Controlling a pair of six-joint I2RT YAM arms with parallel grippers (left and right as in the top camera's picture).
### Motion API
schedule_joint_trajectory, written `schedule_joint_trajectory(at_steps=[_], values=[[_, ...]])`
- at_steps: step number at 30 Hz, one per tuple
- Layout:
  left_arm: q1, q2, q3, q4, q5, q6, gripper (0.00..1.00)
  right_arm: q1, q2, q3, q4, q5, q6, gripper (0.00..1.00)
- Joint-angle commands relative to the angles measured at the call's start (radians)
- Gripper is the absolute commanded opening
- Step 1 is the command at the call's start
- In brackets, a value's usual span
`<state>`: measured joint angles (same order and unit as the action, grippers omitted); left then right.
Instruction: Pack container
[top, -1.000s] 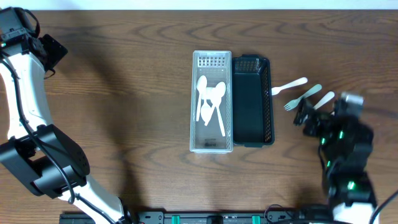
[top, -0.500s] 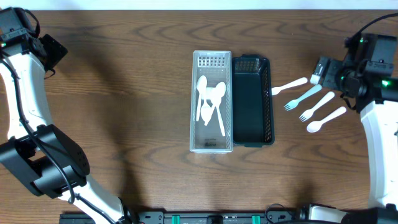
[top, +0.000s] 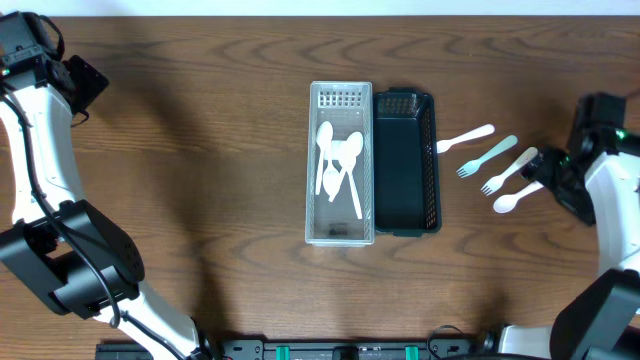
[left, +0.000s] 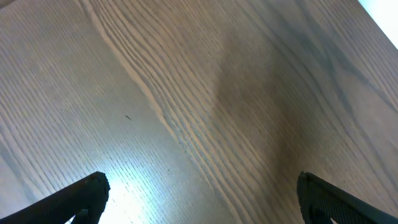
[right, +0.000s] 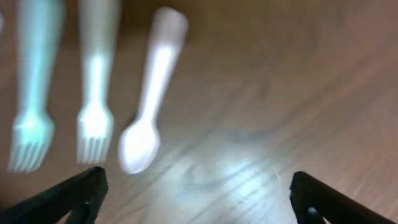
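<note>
My right gripper moves down and to the left in the wrist view onto the white spoon's handle (top: 529, 190) (right: 155, 81) next, since it lies below there with bare wood on either side.
A clear plastic tray (top: 341, 230) at table centre holds three white spoons (top: 339, 165). A black mesh basket (top: 404, 165) stands against its right side. To their right lie three forks and a white spoon (top: 466, 139) (top: 523, 192). The right wrist view shows the forks (right: 31, 118) (right: 95, 124) and the spoon (right: 146, 124), blurred. My right gripper (right: 196, 199) is open and empty just right of that cutlery. My left gripper (left: 199, 199) is open over bare wood at the far left.
The right arm (top: 605, 190) stands at the table's right edge. The left arm (top: 40, 130) runs along the left edge. Bare wood lies left of the clear tray.
My right arm swung from the front right up to the back right, then came down beside the loose cutlery. The left arm, trays and cutlery have not moved.
</note>
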<state>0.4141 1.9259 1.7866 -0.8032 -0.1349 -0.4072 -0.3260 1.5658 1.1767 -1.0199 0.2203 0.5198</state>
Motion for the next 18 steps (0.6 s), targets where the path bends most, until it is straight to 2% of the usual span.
schedule_joint_trajectory(at_steps=[1, 10, 18], values=[[0.001, -0.018, 0.017, 0.0, -0.012, 0.009, 0.98, -0.056, 0.005, -0.04, 0.036, -0.002, 0.093, 0.92], [0.001, -0.018, 0.017, 0.0, -0.012, 0.009, 0.98, -0.09, 0.022, -0.156, 0.226, -0.031, 0.148, 0.75], [0.001, -0.018, 0.017, 0.0, -0.012, 0.009, 0.98, -0.09, 0.146, -0.156, 0.265, -0.124, 0.209, 0.73]])
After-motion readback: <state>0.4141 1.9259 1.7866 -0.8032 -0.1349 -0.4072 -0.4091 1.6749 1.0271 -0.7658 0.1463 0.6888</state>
